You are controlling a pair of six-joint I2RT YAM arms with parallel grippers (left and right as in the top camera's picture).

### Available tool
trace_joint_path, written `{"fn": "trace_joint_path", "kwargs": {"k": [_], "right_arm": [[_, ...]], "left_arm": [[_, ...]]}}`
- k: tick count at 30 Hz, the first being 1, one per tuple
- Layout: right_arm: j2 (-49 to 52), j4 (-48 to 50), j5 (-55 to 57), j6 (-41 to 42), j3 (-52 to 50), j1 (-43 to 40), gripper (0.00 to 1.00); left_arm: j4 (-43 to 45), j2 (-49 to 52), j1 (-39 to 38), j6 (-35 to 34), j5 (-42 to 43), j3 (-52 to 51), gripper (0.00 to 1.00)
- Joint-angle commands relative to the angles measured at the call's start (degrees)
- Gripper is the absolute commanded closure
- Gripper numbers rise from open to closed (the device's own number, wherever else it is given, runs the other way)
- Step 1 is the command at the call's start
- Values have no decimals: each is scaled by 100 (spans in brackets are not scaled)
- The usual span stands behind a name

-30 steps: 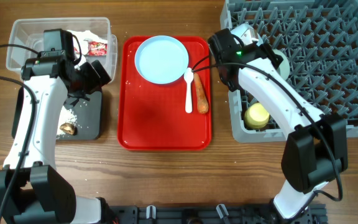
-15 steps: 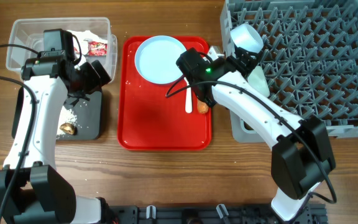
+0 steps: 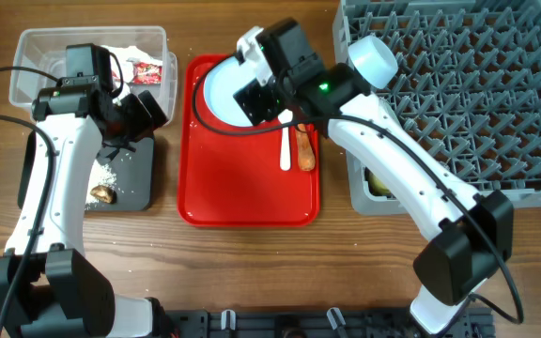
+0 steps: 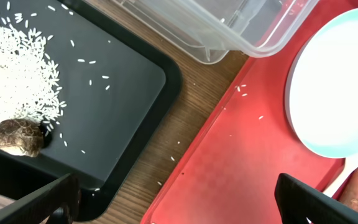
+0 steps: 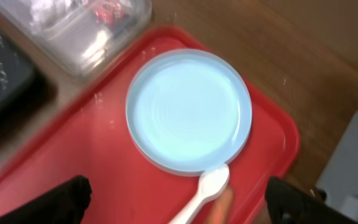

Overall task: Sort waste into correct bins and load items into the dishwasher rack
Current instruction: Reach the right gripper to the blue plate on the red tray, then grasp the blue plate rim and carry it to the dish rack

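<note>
The plate's rack-side rim (image 5: 235,151) is below my right gripper and to its right in the overhead view, so the gripper should lower onto it next, toward the rack.
My right gripper (image 3: 259,98) (image 5: 182,205) hangs open above the light blue plate (image 3: 216,86) (image 5: 188,109) on the red tray, with nothing between its fingers. Just right of the plate lie the white spoon (image 3: 285,150) (image 5: 201,193) and the orange carrot (image 3: 304,148) (image 5: 220,208). A pale bowl (image 3: 372,58) sits upside down in the grey dishwasher rack (image 3: 468,94). My left gripper (image 3: 148,111) (image 4: 182,208) is open and empty over the gap between the black tray (image 3: 131,178) (image 4: 123,93) and the red tray. On the black tray are rice (image 4: 17,74) and a brown scrap (image 3: 102,194) (image 4: 17,137). The clear tub (image 3: 40,47) (image 4: 229,25) holds tissues and a red wrapper (image 3: 146,70).
The red tray (image 3: 242,188) (image 4: 241,162) (image 5: 73,155) lies between the two bins and the rack. A yellowish thing (image 3: 380,180) shows in the rack's near left corner under my right arm. Loose rice grains dot the wood and the red tray.
My right gripper has opened and left a pale green dish in the rack. The arm has swung left from the rack to above the plate. The left arm has not moved.
</note>
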Motion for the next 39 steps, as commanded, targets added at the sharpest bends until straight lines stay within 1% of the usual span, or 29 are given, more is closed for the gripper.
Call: {"fn": "trace_joint_path", "kwargs": {"k": [1,4,6,10,11,12,13,14,16,18,20,21,24,28,31,33,35,39], "right_arm": [[173,931,203,957,83,-203,13],[752,1552,264,1257,83,-422,17],[1484,1740,170,1709,83,-719,19],[2210,1906,-129,1692,83,-901,32],[2424,1978,-131,1665,83,-901,36],[2575,2022,-131,1674,83,-901,45],[2651,2017,-131,1674,83,-901,49],[2717,1996,-133,1672,83,-901,60],[2752,1904,-133,1604,81,-901,71],[2837,1812,-129,1547,81,-901,79],[2909,1722,-127,1547,79,-901,84],[2909,1665,-127,1547,79,-901,96],[2826,1663,-129,1574,87,-901,96],[2199,1641,-118,1561,87,-901,96],[1915,1585,-107,1545,87,-903,96],[1886,1412,-109,1401,87,-907,96],[1886,1093,-109,1399,87,-907,96],[1840,802,-114,1397,87,-907,96]], "left_arm": [[-2,-11,11,-76,26,37,0],[-2,-11,11,-76,26,37,0],[-2,-9,11,-76,26,37,0],[-2,-11,11,-76,26,37,0],[-2,-9,11,-76,26,37,0],[-2,-11,11,-76,26,37,0],[-2,-11,11,-76,26,37,0],[-2,-9,11,-76,26,37,0],[-2,-9,11,-76,26,37,0],[-2,-9,11,-76,26,37,0],[-2,-11,11,-76,26,37,0],[-2,-11,11,-76,26,37,0],[0,-11,11,-76,26,37,0],[-2,-9,11,-76,26,37,0],[-2,-9,11,-76,26,37,0],[-2,-11,11,-76,26,37,0],[-2,-11,11,-76,26,37,0],[-2,-11,11,-76,26,37,0]]}}
